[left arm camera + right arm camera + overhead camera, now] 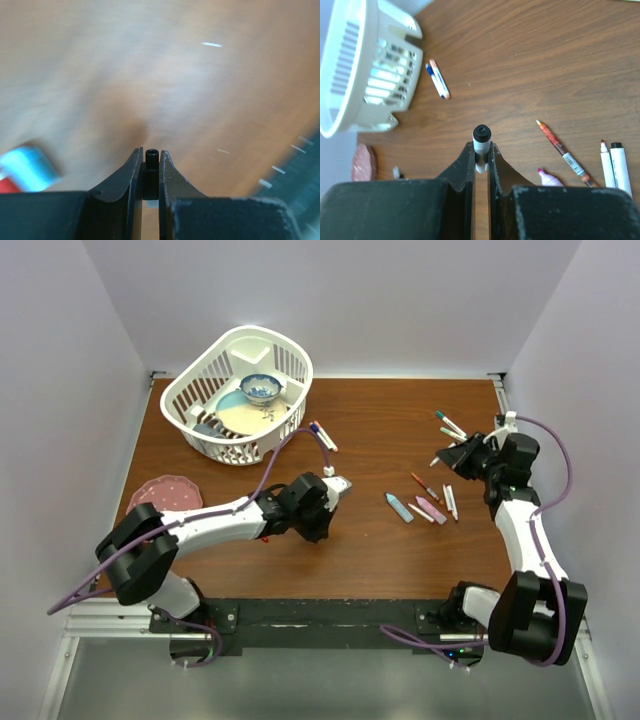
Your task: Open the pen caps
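Observation:
I should move my left gripper to its left in the wrist view next and let go of the cap, because the bare tabletop (75,170) beside the blue cap and the red cap is that way.
My left gripper (151,161) is shut on a small black pen cap (151,156), its open end facing out, close above the blurred table; in the top view this gripper (338,488) is at mid table. My right gripper (481,150) is shut on a white pen with a black end (481,139); in the top view it (445,456) is at the right. Loose pens lie between the grippers: a light-blue one (399,507), a pink one (431,509), a red one (424,485) and a white one (451,502). Two more pens (322,435) lie near the basket, and others (450,425) behind my right gripper.
A white slotted basket (292,360) holding a bowl and a plate stands at the back left. A pink plate (165,492) lies at the left by the left arm. A blurred blue and red thing (25,169) shows at the lower left of the left wrist view.

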